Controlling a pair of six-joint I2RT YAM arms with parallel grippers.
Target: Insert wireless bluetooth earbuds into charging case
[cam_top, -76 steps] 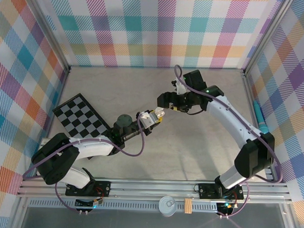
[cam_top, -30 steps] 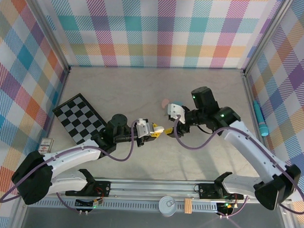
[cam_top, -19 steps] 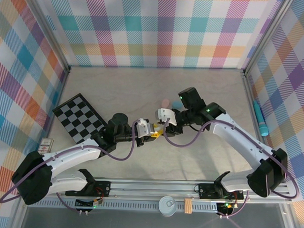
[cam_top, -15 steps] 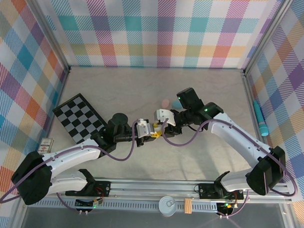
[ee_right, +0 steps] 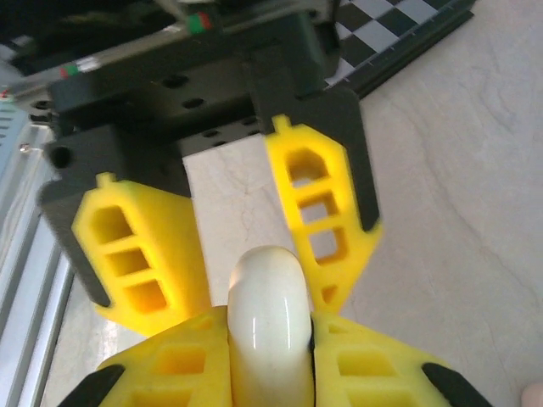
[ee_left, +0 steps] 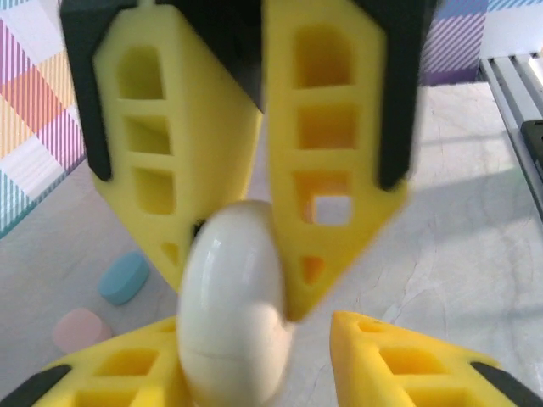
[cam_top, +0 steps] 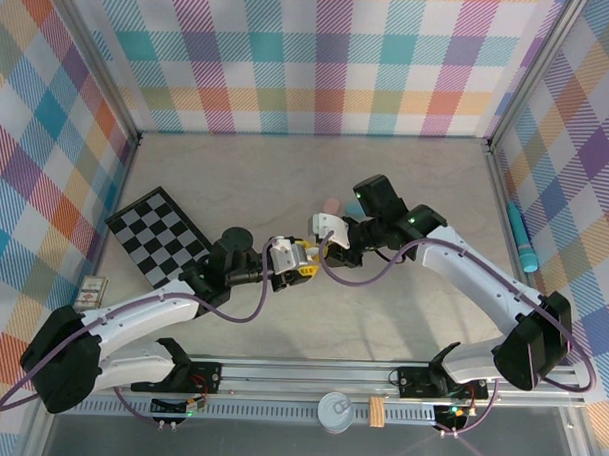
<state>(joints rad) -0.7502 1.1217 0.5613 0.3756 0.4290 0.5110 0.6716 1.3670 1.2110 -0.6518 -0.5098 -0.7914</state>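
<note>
I will next move my right gripper outward and down and let go of the white case [ee_right: 265,314] on the bare tabletop beside the pink one, because that spot is below and outward.
A white pebble-shaped charging case [ee_right: 265,314] hangs closed above the table between both grippers. My right gripper [ee_right: 267,326] is shut on it, one yellow pad pressed to each side. My left gripper [ee_left: 263,339] faces it and stands open: one finger [ee_left: 119,369] still touches the case [ee_left: 231,314], the other finger [ee_left: 399,356] stands apart with table showing in the gap. In the top view the two grippers meet tip to tip at mid-table, left gripper [cam_top: 299,265] and right gripper [cam_top: 323,251]. The earbuds are out of view.
A pink case [cam_top: 330,204] and a pale blue case [cam_top: 353,207] lie on the table just behind the grippers. A checkerboard [cam_top: 164,233] lies at the left, a teal pen-like stick [cam_top: 521,241] along the right wall. A round tin [cam_top: 335,409] sits on the front rail.
My right gripper moved left to the case that my left gripper held and shut on it. The left jaws have since spread apart.
</note>
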